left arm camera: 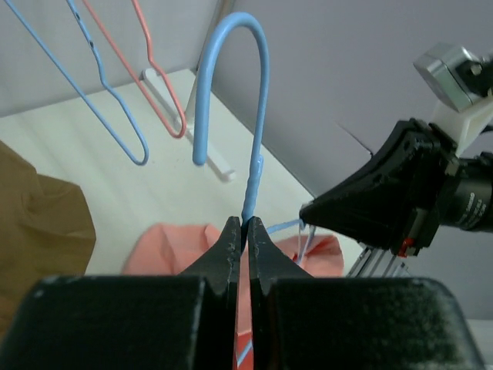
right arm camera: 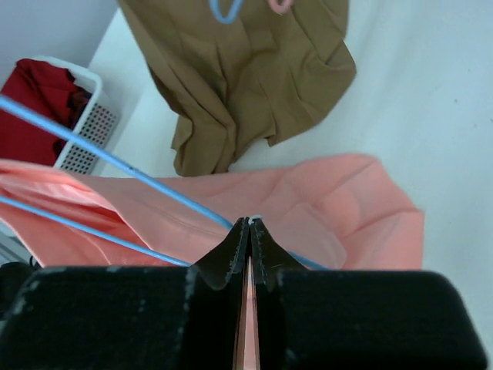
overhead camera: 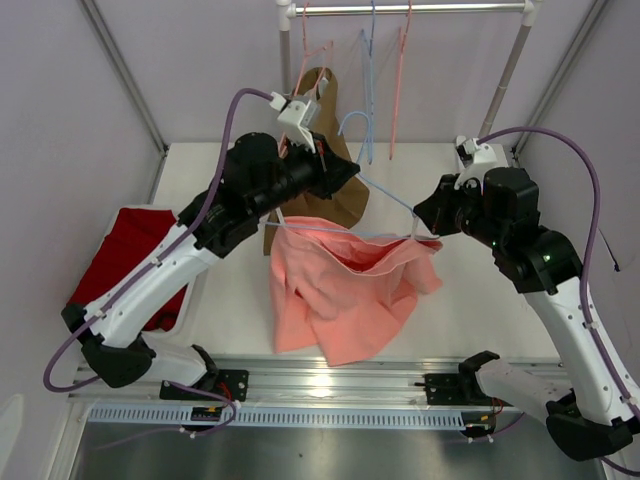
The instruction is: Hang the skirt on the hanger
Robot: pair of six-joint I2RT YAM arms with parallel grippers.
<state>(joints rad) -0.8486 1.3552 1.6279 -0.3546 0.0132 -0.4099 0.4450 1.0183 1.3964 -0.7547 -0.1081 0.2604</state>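
The left gripper lowers the raised hanger's neck back onto the salmon-pink skirt next and releases, as the skirt bunches on the tabletop below and back from it.
The pale-blue hanger (overhead camera: pixel 392 201) is held in the air over the table between both grippers. My left gripper (overhead camera: pixel 345 172) is shut on its neck just below the hook (left arm camera: pixel 262 77), as the left wrist view (left arm camera: pixel 245 223) shows. My right gripper (overhead camera: pixel 422 225) is shut near the hanger's right corner, on the upper blue wire just short of where the two wires (right arm camera: pixel 115 159) meet. The salmon-pink skirt (overhead camera: pixel 340 290) hangs from the hanger's lower bar, its hem bunched on the table. It also shows under the jaws in both wrist views (left arm camera: pixel 166 243) (right arm camera: pixel 308 193).
A brown garment (overhead camera: pixel 345 205) hangs from a pink hanger behind the left gripper. A rail (overhead camera: pixel 410 8) at the back carries another blue hanger (overhead camera: pixel 370 80) and a pink hanger (overhead camera: pixel 400 90). A white basket (right arm camera: pixel 92 127) with dark red cloth (overhead camera: pixel 130 250) stands at left.
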